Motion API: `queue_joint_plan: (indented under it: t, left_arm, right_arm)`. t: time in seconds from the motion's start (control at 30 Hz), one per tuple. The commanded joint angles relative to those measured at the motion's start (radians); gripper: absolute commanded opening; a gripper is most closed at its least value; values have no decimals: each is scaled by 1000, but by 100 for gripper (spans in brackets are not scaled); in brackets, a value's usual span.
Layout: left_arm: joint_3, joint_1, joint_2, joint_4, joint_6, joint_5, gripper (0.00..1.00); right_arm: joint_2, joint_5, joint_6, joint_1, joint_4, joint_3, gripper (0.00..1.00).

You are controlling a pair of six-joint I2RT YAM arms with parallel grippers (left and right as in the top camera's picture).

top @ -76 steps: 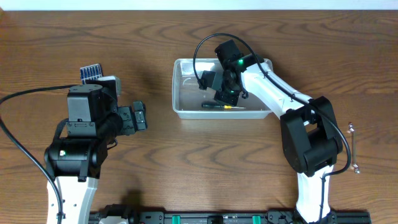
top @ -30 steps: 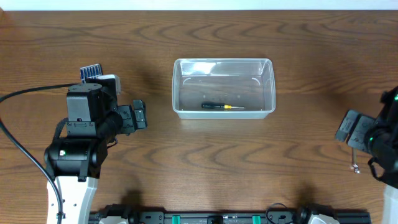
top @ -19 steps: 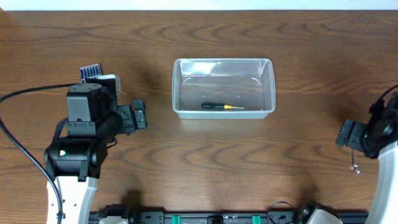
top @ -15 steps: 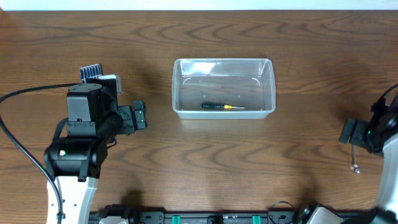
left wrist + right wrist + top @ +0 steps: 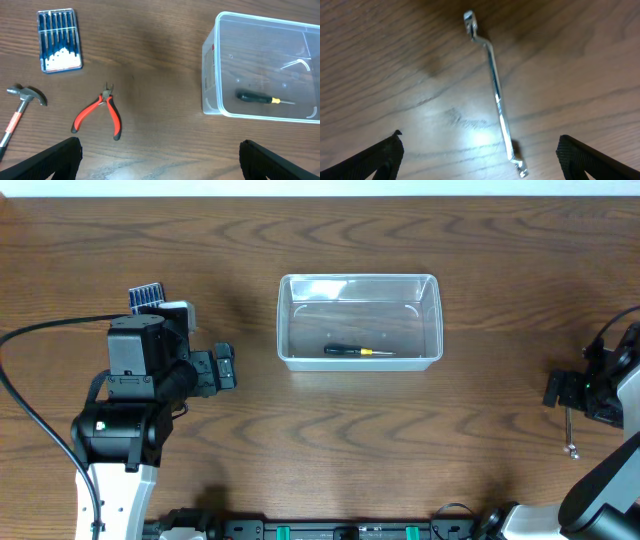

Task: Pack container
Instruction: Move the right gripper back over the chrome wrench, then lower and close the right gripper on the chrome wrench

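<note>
I will next lower my open right gripper onto the middle of the wrench's handle [image 5: 568, 419] [image 5: 497, 96] and close it, as the slim metal handle lies flat on the tabletop between my spread fingers.
The clear plastic container [image 5: 283, 320] stands at the table's middle with a black-and-yellow screwdriver [image 5: 358, 351] lying in it. From the left wrist the container [image 5: 209, 65] is at the upper right, and the screwdriver [image 5: 261, 98] shows through its open top. My left gripper [image 5: 225, 367] is open, well left of the container, its jaws [image 5: 160, 167] wide over bare wood. At the far right my right gripper [image 5: 560, 392] is open above a thin silver wrench [image 5: 495, 85]. The wrench lies flat between the spread fingertips [image 5: 377, 157] and touches neither.
Left of the container lie red-handled pliers [image 5: 100, 112], a small hammer [image 5: 22, 106] and a blue drill-bit case [image 5: 59, 40]. In the overhead view only the case [image 5: 147, 295] shows beside my left arm. The wrench's end [image 5: 572, 448] pokes out below the right gripper.
My right arm left the container, with the screwdriver lying inside, and swung to the far right over the wrench. The left arm has not moved.
</note>
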Motion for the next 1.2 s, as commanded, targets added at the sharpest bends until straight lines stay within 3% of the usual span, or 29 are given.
queue_joint_plan:
  t: [0.0, 1.17]
  left_arm:
    - [21, 0, 0, -7, 18, -5, 99]
    - [21, 0, 0, -10, 17, -5, 98]
  right_arm:
    - [13, 38, -62, -16, 21, -3, 99]
    - [44, -101, -112, -76, 391, -257, 97]
